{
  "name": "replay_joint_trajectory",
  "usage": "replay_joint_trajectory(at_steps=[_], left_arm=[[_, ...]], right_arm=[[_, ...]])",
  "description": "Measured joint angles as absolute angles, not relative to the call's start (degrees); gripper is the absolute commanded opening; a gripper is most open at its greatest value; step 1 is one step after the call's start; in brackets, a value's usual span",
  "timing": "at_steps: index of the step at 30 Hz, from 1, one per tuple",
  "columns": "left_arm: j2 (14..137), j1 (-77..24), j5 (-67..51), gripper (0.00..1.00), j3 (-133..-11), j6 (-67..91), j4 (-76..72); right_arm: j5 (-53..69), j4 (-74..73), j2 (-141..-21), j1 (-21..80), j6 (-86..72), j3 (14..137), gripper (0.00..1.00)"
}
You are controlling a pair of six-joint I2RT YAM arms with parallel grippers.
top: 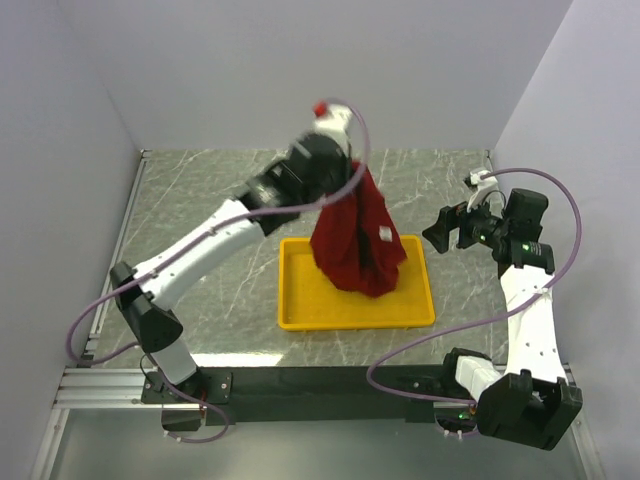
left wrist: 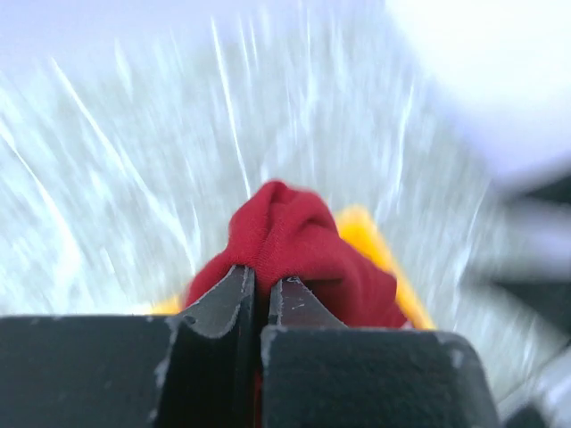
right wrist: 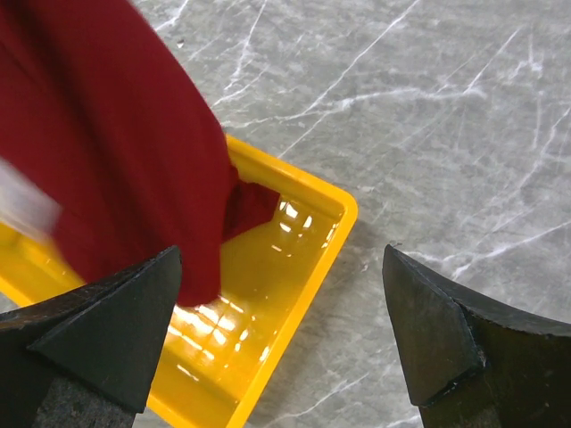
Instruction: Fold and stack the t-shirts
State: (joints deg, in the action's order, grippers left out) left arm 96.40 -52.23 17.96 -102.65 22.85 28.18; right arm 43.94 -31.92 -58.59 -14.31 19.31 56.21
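Note:
The t-shirt (top: 355,240) still hangs over the tray, so my left gripper will move outward and to the left in the top view next, over the bare marble beyond.
A dark red t-shirt (top: 355,240) hangs bunched from my left gripper (top: 340,172), which is raised over the back of the yellow tray (top: 300,320). The shirt's lower end still rests in the tray. A small white tag (top: 384,233) shows on the cloth. In the left wrist view the jaws stand shut on a fold of the t-shirt (left wrist: 294,232) at my left gripper (left wrist: 261,281). My right gripper (top: 440,232) hovers open to the right of the tray, empty. In its wrist view my right gripper (right wrist: 281,259) spans the tray corner (right wrist: 343,209), with the t-shirt (right wrist: 116,160) at left.
The grey marble tabletop (top: 200,200) surrounds the tray. White walls close in the back and both sides. A black rail (top: 330,385) with both arm bases runs along the near edge.

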Motion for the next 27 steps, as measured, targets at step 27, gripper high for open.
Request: replay_joint_trajectory(at_steps=[27], left_arm=[[99.74,-36.77,23.53,0.0,-116.66,11.86,14.41]], right_arm=[[45.74,-30.57,-56.62,-14.52,18.06,51.18,0.98]])
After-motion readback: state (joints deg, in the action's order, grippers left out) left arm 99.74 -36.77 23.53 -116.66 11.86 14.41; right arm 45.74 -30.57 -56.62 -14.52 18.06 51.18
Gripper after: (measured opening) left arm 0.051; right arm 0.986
